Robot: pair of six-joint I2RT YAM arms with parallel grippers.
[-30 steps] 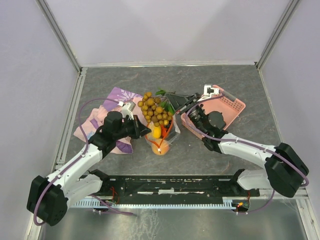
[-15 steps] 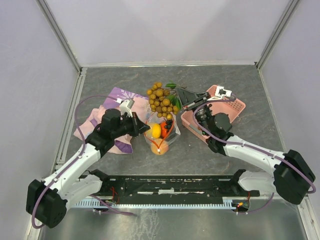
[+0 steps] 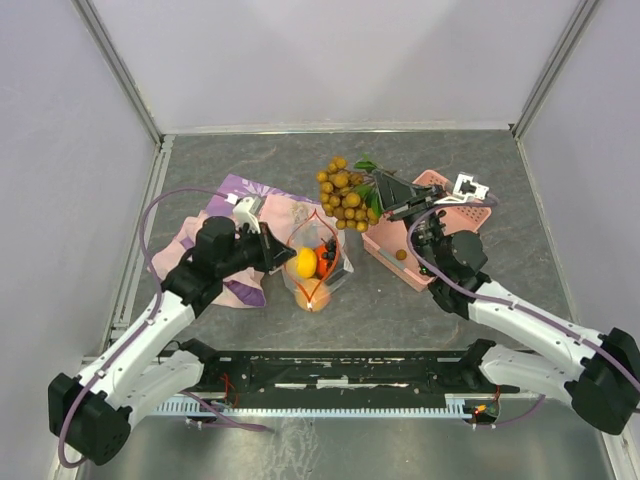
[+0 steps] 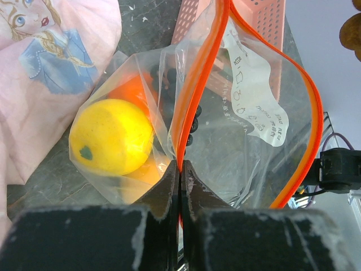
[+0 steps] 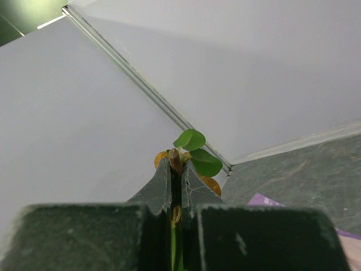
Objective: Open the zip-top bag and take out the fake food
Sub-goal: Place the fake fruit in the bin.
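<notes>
The grapes hang outside the pink basket, so next the robot's right gripper will bring the bunch (image 3: 345,192) to the right in the top view, then down into the basket, and then let go of it.
The clear zip-top bag (image 3: 318,262) with an orange-red zip strip stands open at the table's middle. It holds a yellow fruit (image 3: 306,262), an orange one and dark grapes; the yellow fruit (image 4: 111,137) shows through the plastic in the left wrist view. My left gripper (image 3: 288,255) is shut on the bag's zip strip (image 4: 194,84). My right gripper (image 3: 380,190) is shut on the stem (image 5: 176,161) of the tan-brown grape bunch (image 3: 345,192), held in the air right of the bag, beside the pink basket.
A pink perforated basket (image 3: 455,225) lies at the right with a small brown piece in it. A pink-purple patterned cloth (image 3: 240,200) lies left of the bag, under my left arm. Metal frame posts and grey walls bound the table.
My right gripper has lifted the tan-brown grape bunch out of the bag and carried it right and back toward the basket. My left gripper kept its hold on the bag.
</notes>
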